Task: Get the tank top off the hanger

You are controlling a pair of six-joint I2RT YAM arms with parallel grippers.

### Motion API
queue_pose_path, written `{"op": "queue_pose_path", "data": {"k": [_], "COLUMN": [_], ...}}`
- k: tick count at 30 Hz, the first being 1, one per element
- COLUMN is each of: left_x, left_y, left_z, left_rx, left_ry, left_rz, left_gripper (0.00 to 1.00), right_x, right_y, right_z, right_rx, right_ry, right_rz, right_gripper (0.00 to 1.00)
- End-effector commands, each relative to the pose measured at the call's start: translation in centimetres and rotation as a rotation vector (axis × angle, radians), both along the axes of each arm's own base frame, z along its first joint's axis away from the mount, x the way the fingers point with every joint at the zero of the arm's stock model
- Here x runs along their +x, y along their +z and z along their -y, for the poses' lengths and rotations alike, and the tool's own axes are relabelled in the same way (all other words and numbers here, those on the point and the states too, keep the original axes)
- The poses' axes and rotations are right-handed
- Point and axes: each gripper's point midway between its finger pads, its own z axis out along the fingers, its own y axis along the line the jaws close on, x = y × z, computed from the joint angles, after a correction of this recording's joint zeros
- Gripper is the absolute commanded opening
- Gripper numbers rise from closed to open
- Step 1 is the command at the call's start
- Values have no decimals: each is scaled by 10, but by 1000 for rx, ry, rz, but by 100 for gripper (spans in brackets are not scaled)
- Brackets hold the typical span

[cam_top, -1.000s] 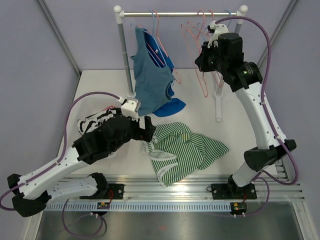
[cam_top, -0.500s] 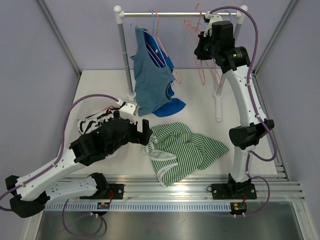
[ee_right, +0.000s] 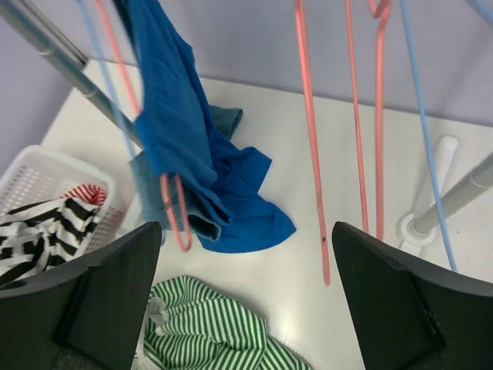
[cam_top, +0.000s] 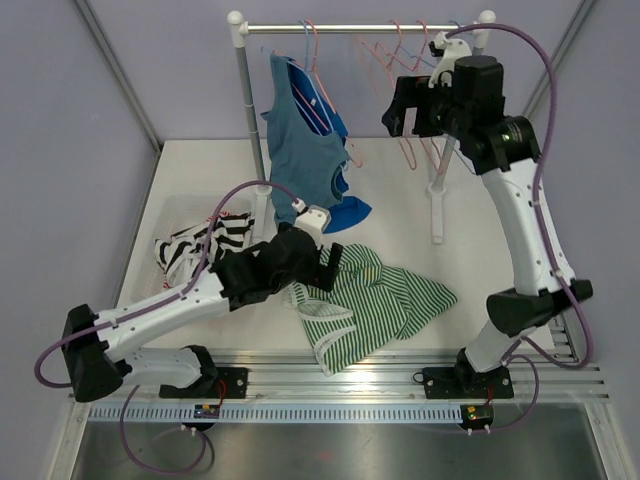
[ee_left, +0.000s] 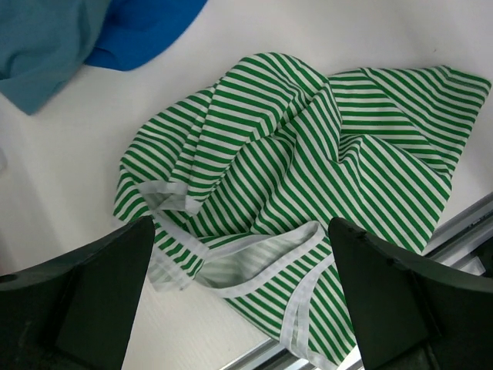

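My left gripper goes down and to the right in the top view onto the tank top's bunched middle [cam_top: 366, 284] [ee_left: 306, 177] next, where raised folds offer cloth to pinch.
A green-and-white striped tank top [cam_top: 375, 300] lies crumpled on the table, off any hanger. My left gripper [cam_top: 328, 262] hovers open over its left edge; in the left wrist view the top [ee_left: 308, 169] fills the space between and beyond the fingers [ee_left: 77, 293], which hold nothing. Blue tank tops [cam_top: 300, 150] still hang from hangers [cam_top: 312, 60] at the left of the rail. My right gripper [cam_top: 408, 112] is high up by the empty pink hangers [cam_top: 405, 140], open and empty. From the right wrist I see the blue tops [ee_right: 181, 146] and pink hangers [ee_right: 308, 139].
A white basket [cam_top: 180, 212] at the table's left holds a black-and-white striped garment [cam_top: 200, 240]. The rack's rail [cam_top: 360, 28] spans the back, on a left post [cam_top: 245, 110] and a right post with its foot [ee_right: 424, 223] on the table.
My right gripper has gone from shut to open beside the pink hangers. The left arm has swung right, its gripper now over the green striped top's edge.
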Motion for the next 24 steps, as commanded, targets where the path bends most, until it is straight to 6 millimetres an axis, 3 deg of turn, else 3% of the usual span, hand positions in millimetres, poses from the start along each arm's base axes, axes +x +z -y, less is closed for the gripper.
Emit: {"op": "queue_pose_path", "data": {"k": [1,3,4,5,6,7,8,10,15,19,21,22,24], "left_x": [8,14,16,17,18,21,19,18,24,23,19,18,13], "left_y": [-12,-35,-44,-50,-73,-71,-78,-101,-126,-176,-191,-196,-203], "left_z": [36,52,58,67,75,88,96,108,126,125,122,119,110], "left_rx": [-37,-9,2,4,44,35,38,63,69,157,177,183,203], "left_ry": [-65,-91,-99,-127,-142,-163,-191,-212,-214,-175,-164,-150,-134], "left_rz": [-4,-29,-38,-51,-91,-100,-128,-176,-215,-306,-334,-344,-349], "left_gripper": [99,99,99,99,99,99,99,99,99,99,97,93,58], "right_x": [-61,-75,-101,-106,-116,-141,-145,-168,-191,-201,-209,-210,-221], "right_y": [79,77,97,89,91,106,96,101,84,75,78,79,83], "right_z": [17,25,34,38,42,52,53,62,69,61,60,57,52], "right_rx": [72,74,95,93,99,122,120,127,113,132,140,145,153], "right_ry": [26,12,7,-5,-10,-17,-17,-19,-12,46,66,83,138], "right_rz": [207,224,286,284,301,356,350,385,361,358,375,387,416], "right_gripper": [99,99,100,100,100,99,99,100,99,100,99,99,99]}}
